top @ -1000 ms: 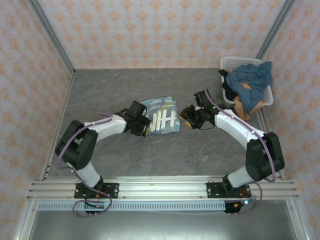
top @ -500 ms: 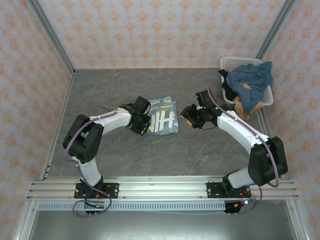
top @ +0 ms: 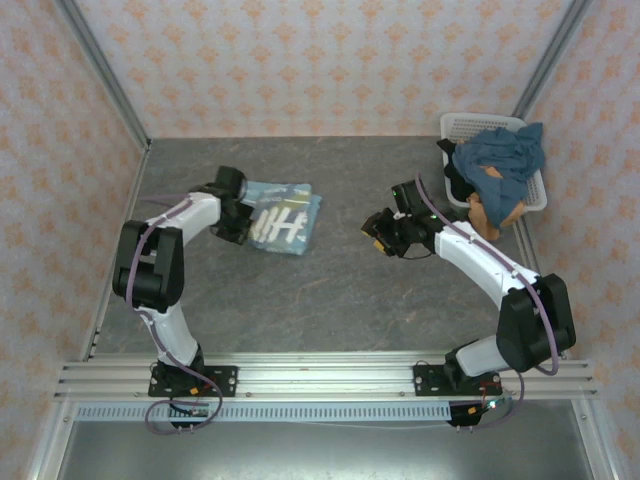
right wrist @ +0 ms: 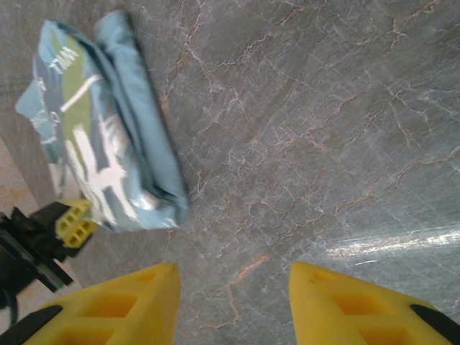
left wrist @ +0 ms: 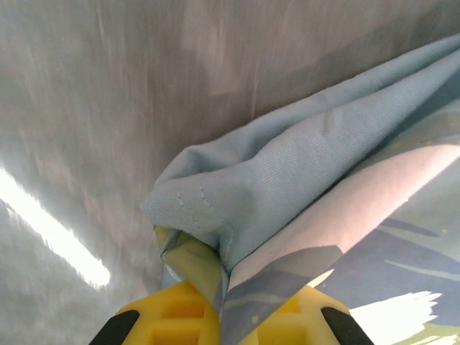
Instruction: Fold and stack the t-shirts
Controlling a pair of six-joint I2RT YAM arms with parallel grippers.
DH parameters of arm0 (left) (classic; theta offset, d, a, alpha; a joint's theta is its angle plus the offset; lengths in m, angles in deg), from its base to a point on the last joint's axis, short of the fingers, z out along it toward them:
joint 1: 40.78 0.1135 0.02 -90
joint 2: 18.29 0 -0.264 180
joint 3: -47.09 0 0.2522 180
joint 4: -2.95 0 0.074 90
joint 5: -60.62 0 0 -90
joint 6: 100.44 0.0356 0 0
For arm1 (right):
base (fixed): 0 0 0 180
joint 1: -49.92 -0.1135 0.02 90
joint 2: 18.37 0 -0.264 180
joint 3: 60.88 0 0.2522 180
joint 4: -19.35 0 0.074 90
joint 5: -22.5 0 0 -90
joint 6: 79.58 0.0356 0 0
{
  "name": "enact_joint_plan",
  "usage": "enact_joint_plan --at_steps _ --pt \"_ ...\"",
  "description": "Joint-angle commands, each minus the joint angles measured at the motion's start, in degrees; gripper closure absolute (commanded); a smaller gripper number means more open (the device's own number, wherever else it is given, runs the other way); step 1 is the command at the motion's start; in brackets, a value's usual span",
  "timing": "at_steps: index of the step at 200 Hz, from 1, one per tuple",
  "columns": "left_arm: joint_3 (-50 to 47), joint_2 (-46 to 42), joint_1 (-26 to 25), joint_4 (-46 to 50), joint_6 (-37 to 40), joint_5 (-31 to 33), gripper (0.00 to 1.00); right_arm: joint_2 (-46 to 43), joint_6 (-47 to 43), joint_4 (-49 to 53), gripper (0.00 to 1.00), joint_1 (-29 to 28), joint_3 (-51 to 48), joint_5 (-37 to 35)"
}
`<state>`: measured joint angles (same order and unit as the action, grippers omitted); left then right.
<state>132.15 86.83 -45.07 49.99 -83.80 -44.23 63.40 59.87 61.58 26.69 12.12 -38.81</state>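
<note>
My left gripper drags the folded shirt outward to the bare table corner by the side next and releases it there, leaving room for basket shirts.
The folded light sky-blue t-shirt (top: 285,214) with white letters lies on the grey table, left of centre. My left gripper (top: 238,216) is at its left edge, shut on a bunched fold of the cloth (left wrist: 287,180); the yellow left gripper (left wrist: 223,313) pinches it at the bottom of the wrist view. My right gripper (top: 378,236) hovers open over bare table, well right of that shirt (right wrist: 100,136); nothing lies between the right gripper (right wrist: 233,287) fingers. A slate-blue t-shirt (top: 503,152) and an orange-tan t-shirt (top: 487,212) are heaped in the basket.
The white lattice basket (top: 468,121) stands at the back right against the wall, with cloth spilling over its front rim. Patterned walls close in the grey table (top: 330,300) on three sides. The metal rail with both arm bases runs along the near edge.
My left gripper has shut on the sky-blue shirt and dragged it left and toward the back of the table. The right gripper has hardly moved.
</note>
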Motion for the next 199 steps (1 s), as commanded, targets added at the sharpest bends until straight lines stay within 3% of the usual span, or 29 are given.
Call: enact_joint_plan --at_steps 1,26,52,84,110,138,157,179,199 --pt "5.2 2.4 7.1 6.1 8.0 3.8 1.0 -0.5 0.1 1.0 0.55 -0.2 -0.6 -1.1" --pt "14.2 8.6 15.0 7.2 14.8 4.0 1.0 -0.3 0.2 1.2 0.55 -0.2 -0.8 -1.0" --pt "31.2 18.9 20.0 10.3 26.1 1.9 1.0 -0.1 0.2 1.3 0.55 -0.2 -1.0 -0.9" --pt "50.0 28.7 21.5 19.8 36.1 1.5 0.63 0.0 0.2 1.9 0.55 -0.2 -1.1 -0.9" --pt "48.9 22.1 21.2 24.1 33.1 9.0 0.53 0.1 -0.1 2.7 0.55 -0.2 -0.4 -1.3" --pt "41.2 12.4 16.7 15.6 33.3 6.2 0.51 1.2 0.0 2.2 0.55 -0.2 0.2 -1.2" --pt "50.4 19.1 12.8 19.8 37.3 0.3 0.52 2.4 0.3 1.2 0.56 -0.2 0.5 -0.6" --pt "63.5 30.0 9.1 28.0 42.4 0.6 0.52 3.2 0.1 1.3 0.56 -0.2 1.5 -0.2" --pt "67.8 35.8 7.7 30.5 46.7 3.5 0.48 2.5 -0.2 1.9 0.56 -0.2 1.7 -0.5"
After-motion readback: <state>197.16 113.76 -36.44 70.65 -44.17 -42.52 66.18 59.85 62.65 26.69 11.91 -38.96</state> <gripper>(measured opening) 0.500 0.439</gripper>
